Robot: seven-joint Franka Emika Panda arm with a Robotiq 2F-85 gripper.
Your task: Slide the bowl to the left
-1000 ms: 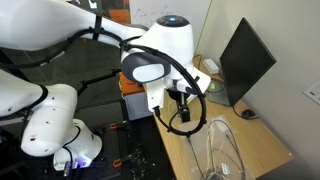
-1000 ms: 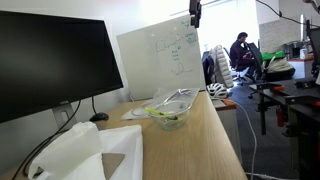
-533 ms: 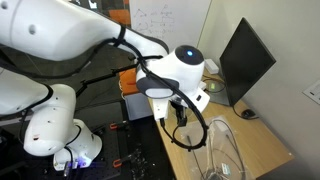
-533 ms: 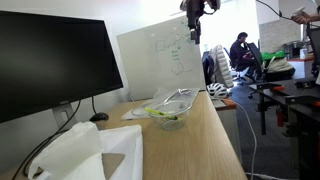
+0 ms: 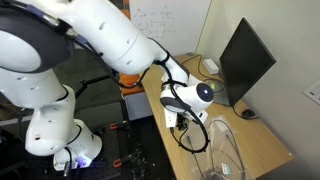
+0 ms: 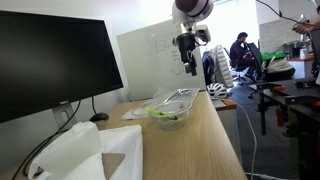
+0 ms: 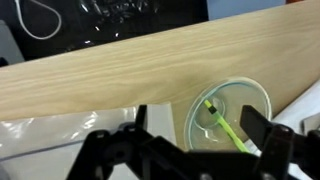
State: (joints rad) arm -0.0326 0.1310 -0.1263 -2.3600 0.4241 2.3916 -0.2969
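The bowl's glass rim shows between my spread fingers, so my gripper will go down onto the bowl's rim [image 6: 176, 113] [image 7: 189, 122] on the side by the white packaging.
A clear glass bowl [image 6: 172, 107] stands on the wooden desk [image 6: 205, 140]; a green utensil [image 6: 160, 113] lies in it. The bowl also shows in an exterior view [image 5: 222, 150] and in the wrist view [image 7: 245, 98], with the green utensil [image 7: 226, 121] inside. My gripper [image 6: 189, 63] hangs in the air above the bowl, apart from it. In the wrist view its two dark fingers [image 7: 196, 140] are spread, with nothing between them. It also shows below the arm's wrist in an exterior view [image 5: 183, 120].
A black monitor [image 6: 50, 62] stands on the desk beside the bowl, also seen in an exterior view [image 5: 245, 60]. A whiteboard [image 6: 160, 58] stands behind the bowl. White packaging [image 6: 90, 152] lies on the near end of the desk. A white sheet [image 7: 50, 135] lies next to the bowl.
The arm has swung down and the gripper has dropped from the top of the view toward the bowl. The bowl has not moved.
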